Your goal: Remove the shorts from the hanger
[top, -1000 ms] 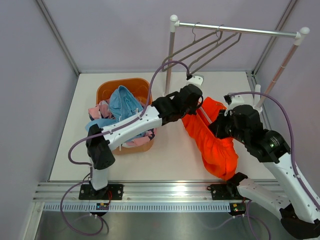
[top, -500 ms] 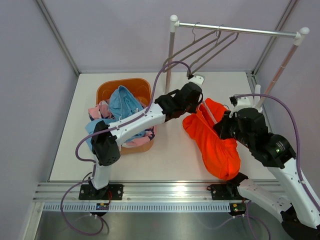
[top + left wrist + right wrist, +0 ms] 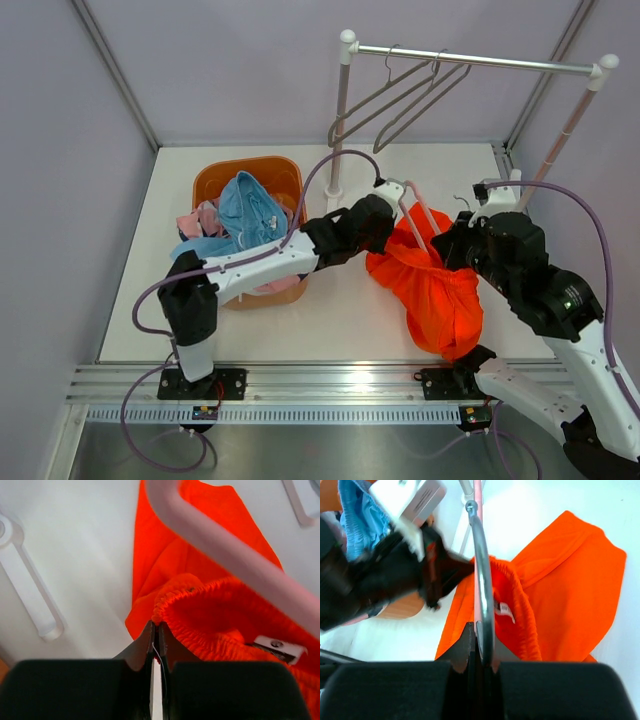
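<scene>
Next, my left gripper raises the orange shorts' waistband off the hanger, carries it left in the top view to the basket already holding shorts (image 3: 250, 222) and releases it.
The orange shorts (image 3: 432, 292) lie on the table, their waistband still around a pink hanger (image 3: 412, 216). My left gripper (image 3: 388, 226) is shut on the waistband's gathered edge (image 3: 159, 611), and the hanger's pink arm (image 3: 220, 547) crosses just above it. My right gripper (image 3: 482, 630) is shut on the hanger's metal hook (image 3: 481, 565), with the orange shorts (image 3: 570, 580) spread beyond and the left gripper (image 3: 451, 571) at their edge. Light blue shorts (image 3: 246, 206) and pink patterned shorts (image 3: 198, 220) sit in the basket.
An orange basket (image 3: 250, 166) stands at the left. The clothes rack (image 3: 470, 60) at the back carries two empty hangers (image 3: 410, 95); its white foot (image 3: 330, 190) stands just behind the left gripper. Grey walls close in both sides.
The left gripper has pulled the waistband toward the near left and down. One end of the hanger now stands up clear of the bunched shorts, the rest still inside them, and the right gripper has shifted slightly right.
</scene>
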